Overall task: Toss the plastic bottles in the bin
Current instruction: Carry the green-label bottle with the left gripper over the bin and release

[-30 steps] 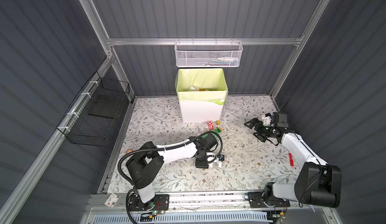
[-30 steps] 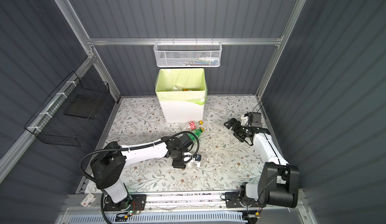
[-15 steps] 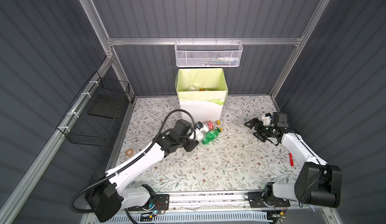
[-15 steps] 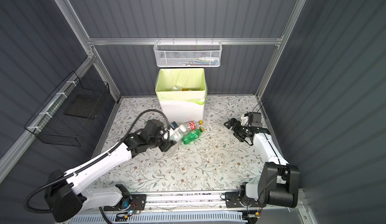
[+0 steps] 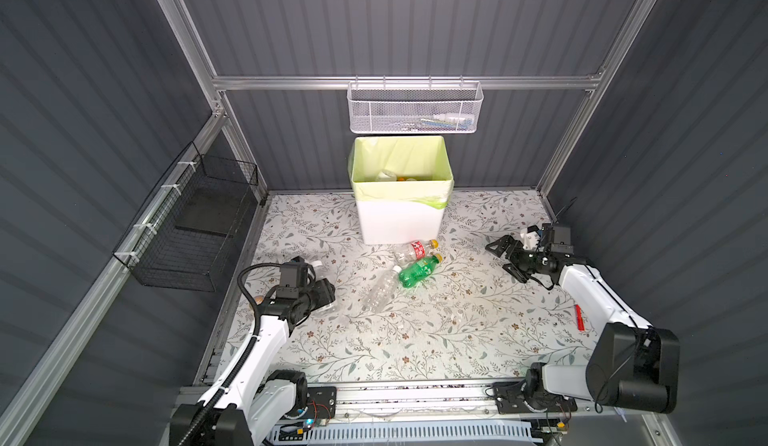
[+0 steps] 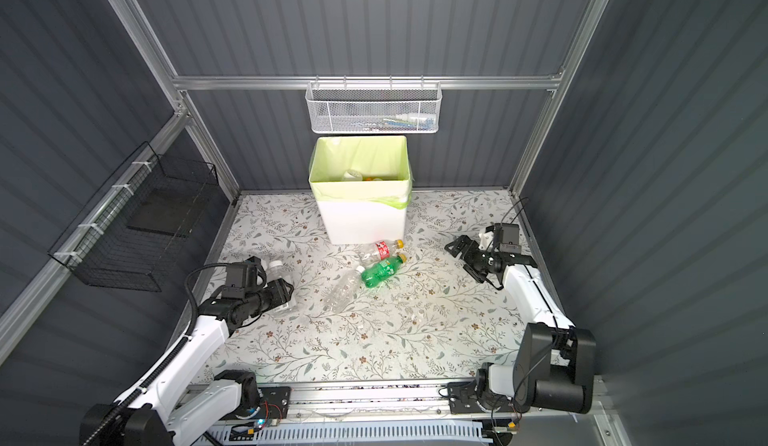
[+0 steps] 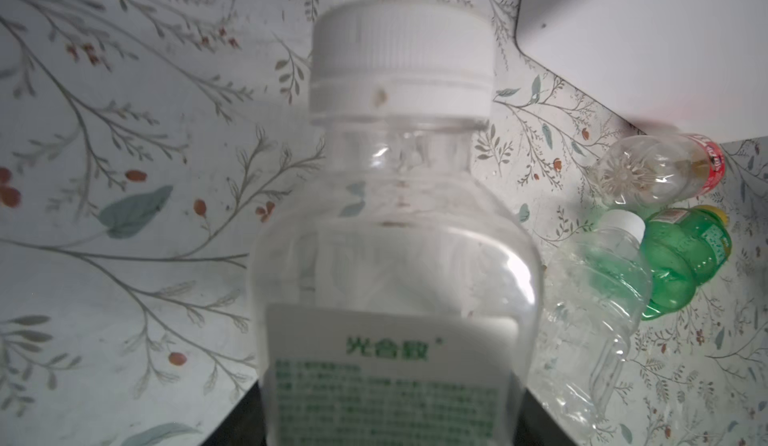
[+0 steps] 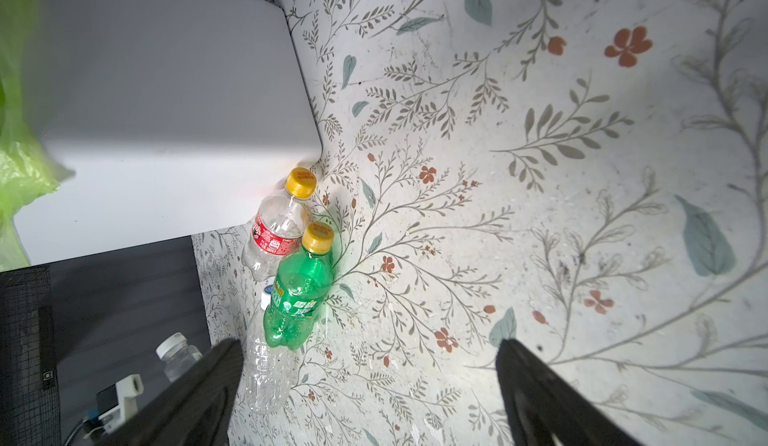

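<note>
I should next raise my left gripper high and swing it outward toward the bin's opening [image 5: 402, 162] to release the white-capped bottle, because the bin's rim is well above the mat.
My left gripper [image 5: 322, 295] [image 7: 386, 423] is at the left of the floral mat, shut on a clear white-capped bottle [image 7: 395, 236] [image 6: 275, 265] with a green-printed label. Three plastic bottles lie in front of the bin [image 5: 401, 219]: a clear one with a red label [image 5: 415, 249] [image 8: 276, 231], a green one [image 5: 417, 271] [image 8: 297, 294] and a clear ribbed one [image 5: 380, 292] [image 7: 590, 311]. More bottles [image 5: 390, 175] show inside the bin's yellow-green bag. My right gripper [image 5: 503, 260] [image 8: 370, 365] hangs open to the right of the bottles, with nothing between its fingers.
A white mesh basket [image 5: 415, 109] hangs on the back wall just above the bin. A black wire basket [image 5: 195, 223] sticks out from the left wall. A small red object [image 5: 578, 317] lies by the mat's right edge beside the right arm.
My left arm has swung from the middle of the mat to its left side, carrying the white-capped bottle. The right arm has hardly moved.
</note>
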